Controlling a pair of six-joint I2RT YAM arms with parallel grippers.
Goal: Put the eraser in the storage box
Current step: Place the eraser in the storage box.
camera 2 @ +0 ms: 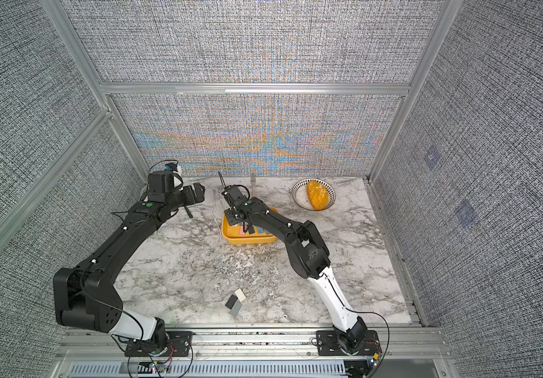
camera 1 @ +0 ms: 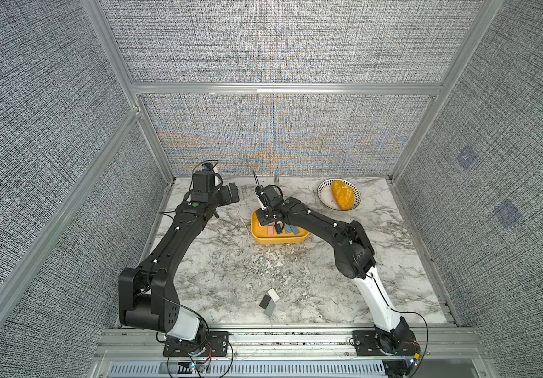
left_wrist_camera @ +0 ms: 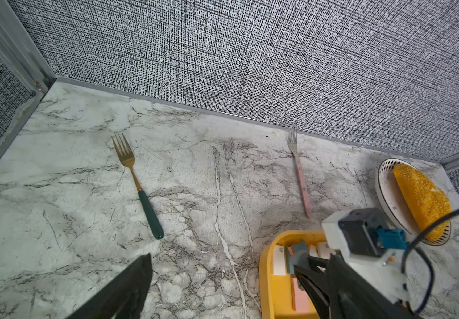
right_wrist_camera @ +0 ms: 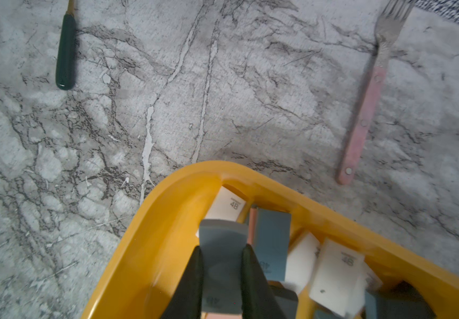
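Observation:
The grey eraser hangs within the storage box's rim, so my right gripper will next go down into the storage box, toward its bare bottom by the endmost white eraser (camera 1: 260, 229) (right_wrist_camera: 185, 238), and let go of the grey eraser.
The storage box (camera 1: 263, 241) (camera 2: 238, 241) is a shallow yellow tub in the middle of the marble table. My right gripper (camera 1: 268, 223) (right_wrist_camera: 222, 250) hangs over its left end, shut on a grey eraser (right_wrist_camera: 221, 237) held upright between the black fingers. The left wrist view shows the same eraser (left_wrist_camera: 298, 248) above the box (left_wrist_camera: 271, 276). Several white, blue and pink erasers lie in the box (right_wrist_camera: 150, 234). My left gripper (camera 1: 234, 193) (camera 2: 198, 191) (left_wrist_camera: 228, 276) stands open and empty at the back left, apart from the box.
Three loose erasers lie together near the front edge: white (camera 1: 273, 294), black (camera 1: 265, 300), grey (camera 1: 270, 308). A green-handled fork (left_wrist_camera: 146, 204) and a pink-handled fork (left_wrist_camera: 301, 182) lie behind the box. At the back right, a patterned bowl (camera 1: 321, 193) holds a yellow lump (camera 1: 341, 195).

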